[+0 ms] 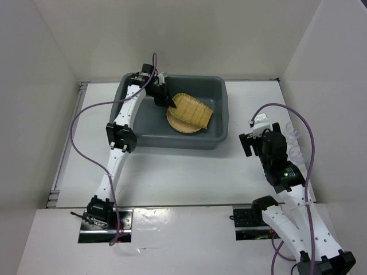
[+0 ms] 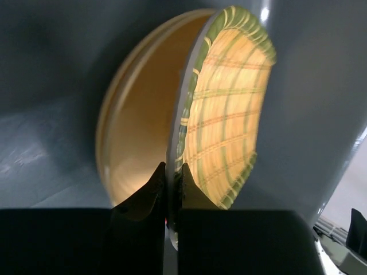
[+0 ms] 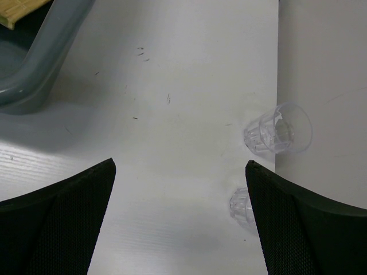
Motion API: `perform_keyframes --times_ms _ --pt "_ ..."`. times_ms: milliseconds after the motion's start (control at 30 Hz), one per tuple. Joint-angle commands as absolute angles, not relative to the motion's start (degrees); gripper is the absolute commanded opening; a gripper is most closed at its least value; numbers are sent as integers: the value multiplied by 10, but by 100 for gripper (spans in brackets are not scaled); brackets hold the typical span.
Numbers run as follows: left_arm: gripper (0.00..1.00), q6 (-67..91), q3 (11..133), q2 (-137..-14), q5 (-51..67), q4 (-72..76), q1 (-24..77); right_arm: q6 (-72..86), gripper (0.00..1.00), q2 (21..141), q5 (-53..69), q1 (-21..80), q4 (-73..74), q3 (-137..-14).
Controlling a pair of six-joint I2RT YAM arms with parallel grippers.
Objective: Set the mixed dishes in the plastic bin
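Observation:
The wall is close to the other side of the farther cup. My right gripper should next go down, outward and to the right in the top view, onto the farther cup's bin-side rim (image 1: 287, 132) (image 3: 262, 129).
The dark grey plastic bin (image 1: 179, 141) stands at the back centre of the table. Inside it a tan-orange plate (image 1: 179, 126) lies flat, and the yellow-green fan-shaped dish (image 1: 195, 110) rests partly on top of it. My left gripper (image 1: 170, 104) is down in the bin, shut on the fan dish's left edge. The left wrist view shows the jaws (image 2: 172, 175) pinching the dish (image 2: 229, 114) in front of the plate (image 2: 140, 132). My right gripper (image 3: 180, 166) is open and empty above the table. Two clear glass cups (image 3: 278, 130) (image 3: 241, 204) lie beside its right finger.
White walls enclose the table on three sides. The right wall stands just behind the cups. The bin's near right corner (image 3: 40, 63) shows at the upper left of the right wrist view. The right arm (image 1: 275, 160) sits right of the bin.

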State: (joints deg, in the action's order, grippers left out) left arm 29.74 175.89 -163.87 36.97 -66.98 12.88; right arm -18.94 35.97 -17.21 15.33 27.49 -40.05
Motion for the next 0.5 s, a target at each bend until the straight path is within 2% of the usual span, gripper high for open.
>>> perform_keyframes --times_ms 0,233,267,300,333,367,400,467 --pt "0 281 1792 -1640 386 -713 126 -190 98 367 -172 152 255 -401" --pt "0 275 1797 -1655 366 -742 126 -195 98 373 -167 152 255 -401" --pt "8 275 1797 -1655 372 -742 120 -195 98 373 -167 152 255 -401" --pt "27 270 1797 -1663 377 -742 120 -195 98 373 -167 152 255 -401" --pt "70 270 1797 -1663 369 -742 120 -195 98 373 -162 152 255 -401" --pt "89 270 1797 -1663 357 -742 120 -195 98 373 -162 152 255 -401" --pt "100 270 1797 -1650 334 -742 120 -195 98 373 -162 152 255 -401" --pt "100 277 1797 -1635 319 -742 120 -195 98 373 -162 152 255 -401"
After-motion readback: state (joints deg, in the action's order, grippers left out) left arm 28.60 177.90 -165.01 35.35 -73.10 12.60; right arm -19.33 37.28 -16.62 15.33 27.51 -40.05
